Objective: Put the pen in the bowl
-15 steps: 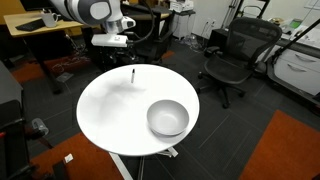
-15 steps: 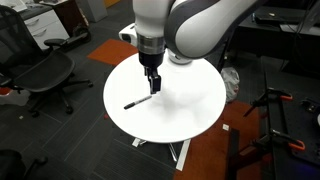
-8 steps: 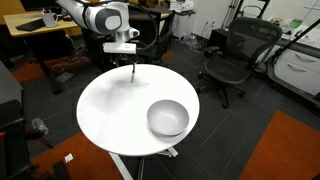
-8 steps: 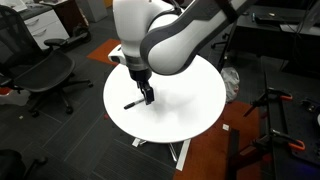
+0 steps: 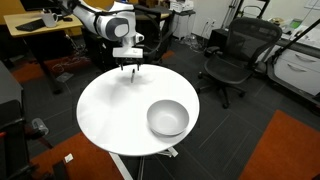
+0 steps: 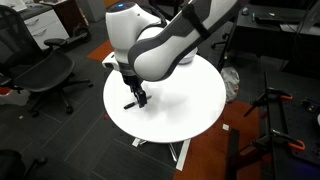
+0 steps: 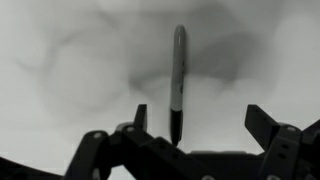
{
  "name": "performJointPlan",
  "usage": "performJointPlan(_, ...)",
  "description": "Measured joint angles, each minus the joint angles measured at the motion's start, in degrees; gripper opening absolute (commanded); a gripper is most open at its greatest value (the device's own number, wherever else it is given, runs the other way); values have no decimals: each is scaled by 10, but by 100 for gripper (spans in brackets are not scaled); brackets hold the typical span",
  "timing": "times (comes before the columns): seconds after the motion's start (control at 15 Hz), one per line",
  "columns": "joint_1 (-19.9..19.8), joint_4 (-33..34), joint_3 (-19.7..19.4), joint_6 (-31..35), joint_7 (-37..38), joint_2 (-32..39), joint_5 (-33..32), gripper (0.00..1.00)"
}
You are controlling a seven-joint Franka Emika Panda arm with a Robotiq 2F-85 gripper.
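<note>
I will lower my gripper to the dark pen next and then close across the pen's body (image 7: 177, 92), since it lies flat below my open fingers.
The dark pen (image 7: 178, 75) lies flat on the white round table (image 5: 110, 115), near its far edge in an exterior view (image 5: 133, 73). In the wrist view it points straight away, its near end between my fingers and closer to the left one. My gripper (image 7: 200, 125) is open and low over the pen, not closed on it; it shows in both exterior views (image 5: 129, 65) (image 6: 136, 99). The grey-silver bowl (image 5: 168, 118) stands empty on the table's near right side, well apart from the gripper. In the exterior view where the arm fills the frame, the bowl is partly hidden.
Black office chairs (image 5: 232, 55) (image 6: 45, 75) stand around the table. Desks with clutter (image 5: 40, 30) are behind the arm. The floor has dark carpet with an orange patch (image 5: 290, 145).
The arm has swung over the table and come down, so the gripper now sits low around the pen's end. The pen and bowl have not moved.
</note>
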Motion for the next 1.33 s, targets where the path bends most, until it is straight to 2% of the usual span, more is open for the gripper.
performJointPlan(0.2, -8, 26, 6, 0, 0, 25, 2, 100)
performJointPlan(0.27, -11, 33, 8, 0, 0, 32, 2, 95)
performJointPlan(0.33, -13, 40, 10, 0, 0, 39, 3, 74)
performJointPlan(0.47, -18, 52, 14, 0, 0, 51, 3, 69)
performJointPlan(0.8, -20, 74, 16, 0, 0, 71, 4, 29)
performJointPlan(1.07, -23, 88, 16, 0, 0, 77, 5, 1)
performJointPlan(1.33, -24, 90, 16, 0, 3, 75, 13, 4)
